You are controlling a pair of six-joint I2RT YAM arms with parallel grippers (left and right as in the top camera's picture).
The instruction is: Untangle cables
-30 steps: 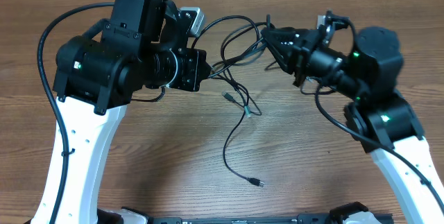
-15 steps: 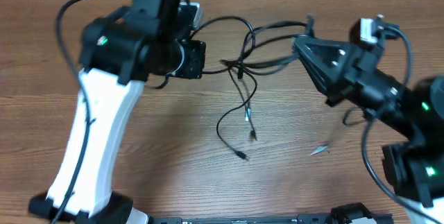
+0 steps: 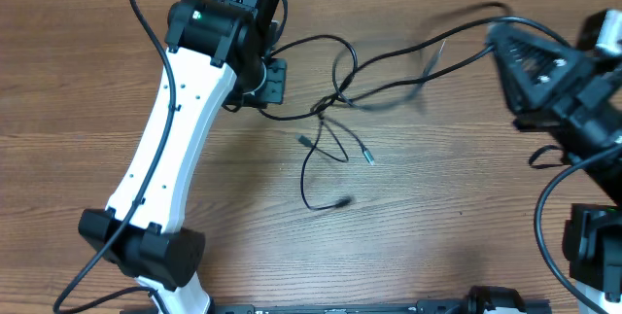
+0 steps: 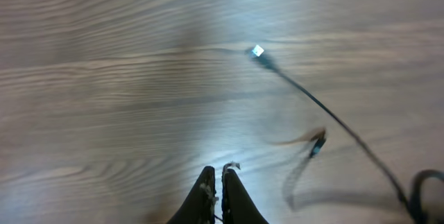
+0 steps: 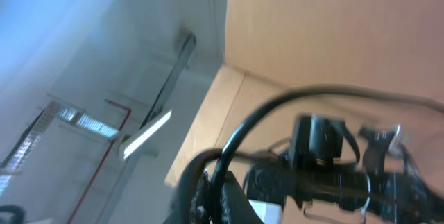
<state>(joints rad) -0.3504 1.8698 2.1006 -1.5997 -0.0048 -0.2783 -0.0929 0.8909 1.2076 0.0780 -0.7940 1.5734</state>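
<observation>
My right gripper draws away toward the right in the overhead view next, then lowers to open, since the blurred cable still runs into the knot.
The cables [image 3: 335,100] are thin black cords knotted together at mid-table and stretched between both grippers. Loose plug ends lie below the knot [image 3: 369,158], [image 3: 342,200]. My left gripper [image 3: 275,79] points down at the table just left of the knot. Its fingers [image 4: 208,186] are shut, with a thin strand of cable pinched low between them. A silvery plug [image 4: 257,51] and its cord lie ahead of it. My right gripper [image 3: 496,34] is raised at the far right, shut on a blurred cable [image 5: 239,141] that runs left to the knot.
The left arm's white link [image 3: 175,149] crosses the left half of the table from its base [image 3: 146,251]. The right arm's base [image 3: 593,246] stands at the bottom edge, right of centre. A cardboard wall [image 5: 333,30] rises behind the table.
My right gripper has pulled far to the right, stretching the cables taut. The left arm has lowered toward the table. The knot has spread out and the loose plug ends have shifted on the table.
</observation>
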